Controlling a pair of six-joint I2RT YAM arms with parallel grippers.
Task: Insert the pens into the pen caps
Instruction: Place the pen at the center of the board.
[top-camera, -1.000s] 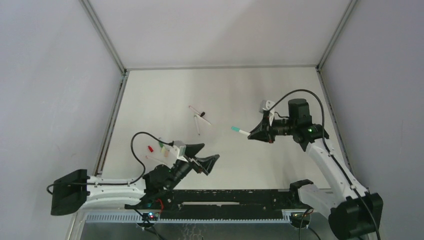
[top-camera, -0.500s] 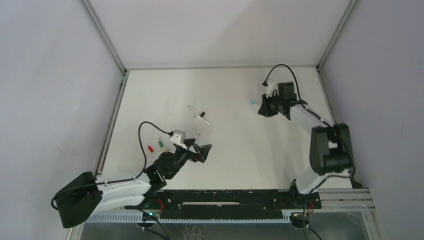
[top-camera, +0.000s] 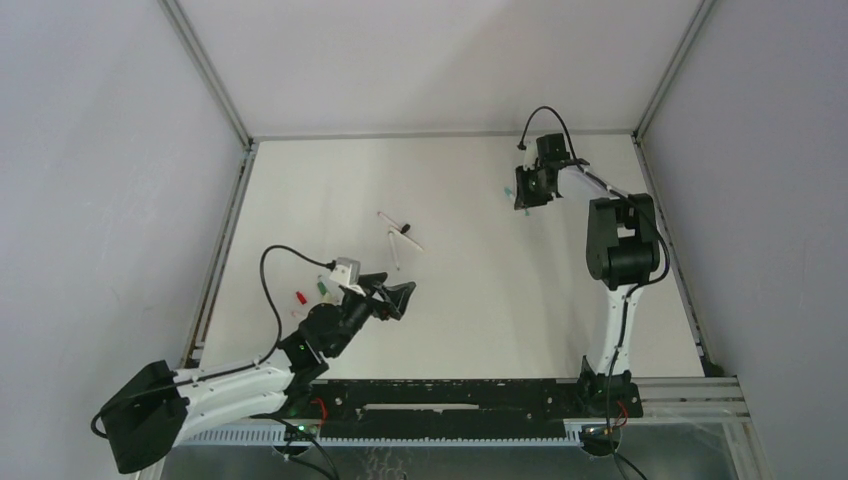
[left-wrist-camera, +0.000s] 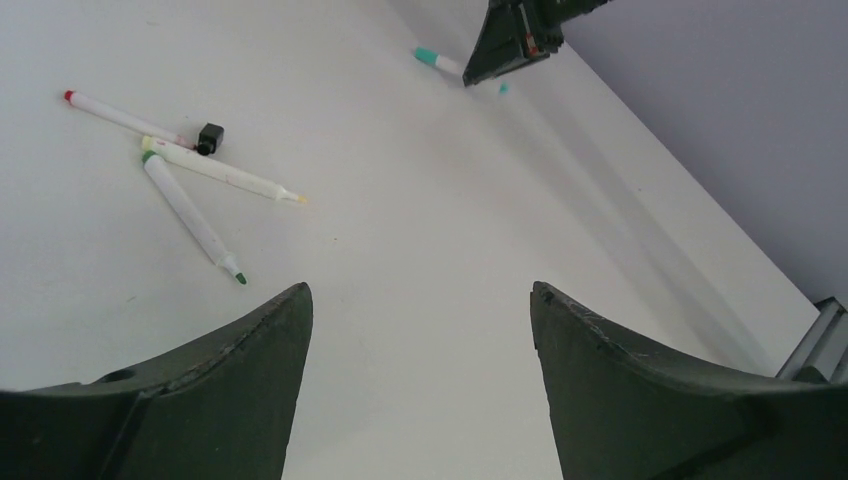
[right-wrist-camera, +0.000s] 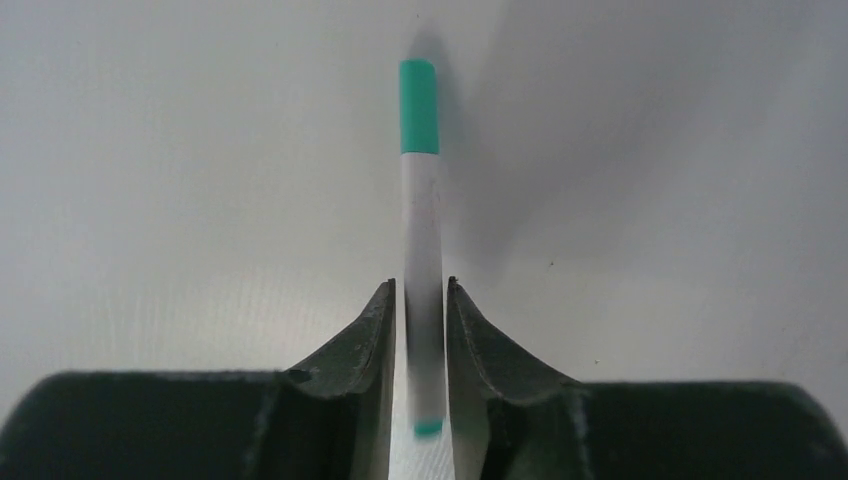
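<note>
Pens beside the black cap (top-camera: 406, 228) (left-wrist-camera: 209, 138) are uncapped. That cap is below and outward of my left gripper, so my left gripper should move outward and down onto it next.
My right gripper (top-camera: 525, 190) reaches to the far right of the table, low over it. It is shut on a white pen (right-wrist-camera: 422, 240) with a teal cap (right-wrist-camera: 419, 105) on its far end; the pen's teal rear end shows between the fingers. My left gripper (top-camera: 395, 292) is open and empty above the near-left table, its jaws wide apart (left-wrist-camera: 420, 290). Three uncapped pens lie mid-table: a red-ended one (left-wrist-camera: 120, 118), a yellow-green one (left-wrist-camera: 220, 172) and a green-tipped one (left-wrist-camera: 190, 215). A black cap (left-wrist-camera: 209, 138) lies against them.
A red cap (top-camera: 300, 297) and a green cap (top-camera: 322, 288) lie near the table's left edge, just left of my left arm. A metal frame rail (top-camera: 228, 250) runs along the left edge. Grey walls close in the table.
The right arm has swung from mid-right out to the far right of the table, carrying the teal-capped pen. The left gripper has shifted slightly left and stays open.
</note>
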